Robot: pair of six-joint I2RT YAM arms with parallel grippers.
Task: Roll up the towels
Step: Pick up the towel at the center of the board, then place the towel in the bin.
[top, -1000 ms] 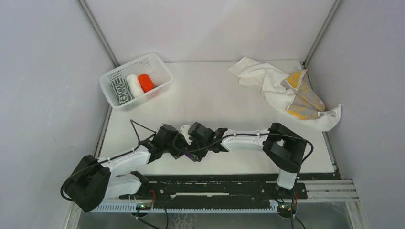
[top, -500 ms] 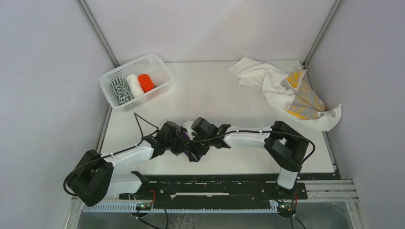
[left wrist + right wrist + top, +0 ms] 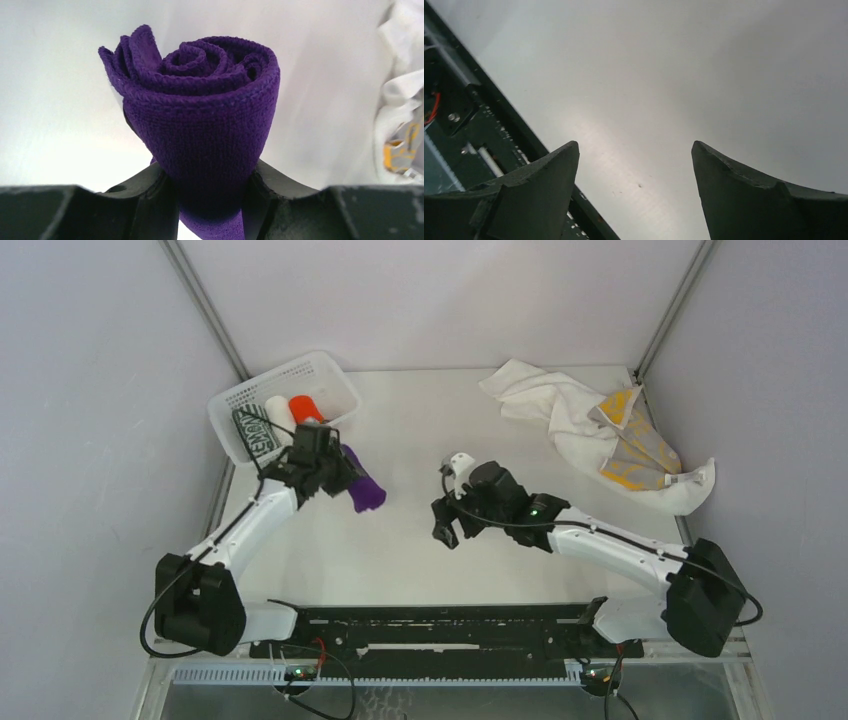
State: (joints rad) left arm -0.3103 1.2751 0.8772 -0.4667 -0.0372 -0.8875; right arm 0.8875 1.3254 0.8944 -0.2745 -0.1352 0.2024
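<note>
My left gripper carries the purple roll outward next, then lowers and releases it in the basket's empty end [image 3: 332, 388], which lies outward, beside the orange-red towel.
My left gripper [image 3: 338, 476] is shut on a rolled purple towel [image 3: 364, 490], held above the table just in front of the white mesh basket [image 3: 340, 385]. The left wrist view shows the roll's spiral end [image 3: 205, 105] pinched between my fingers [image 3: 150, 200]. The basket holds three rolled towels: dark green-and-white [image 3: 252, 434], white [image 3: 276, 408] and orange-red [image 3: 304, 406]. At the back right an unrolled white towel [image 3: 545, 405] lies in a heap with a yellow-and-grey one [image 3: 635, 445]. My right gripper [image 3: 447, 525] hovers open and empty over mid-table, bare tabletop between its fingertips [image 3: 634, 150].
The black rail [image 3: 450, 625] with the arm bases runs along the near edge and shows in the right wrist view as a dark strip [image 3: 454, 100]. Grey walls close in the table on the left, back and right.
My left gripper closed on the purple roll and carried it from the near middle up and left toward the basket. My right gripper opened, let go of the roll and drew back to the right.
</note>
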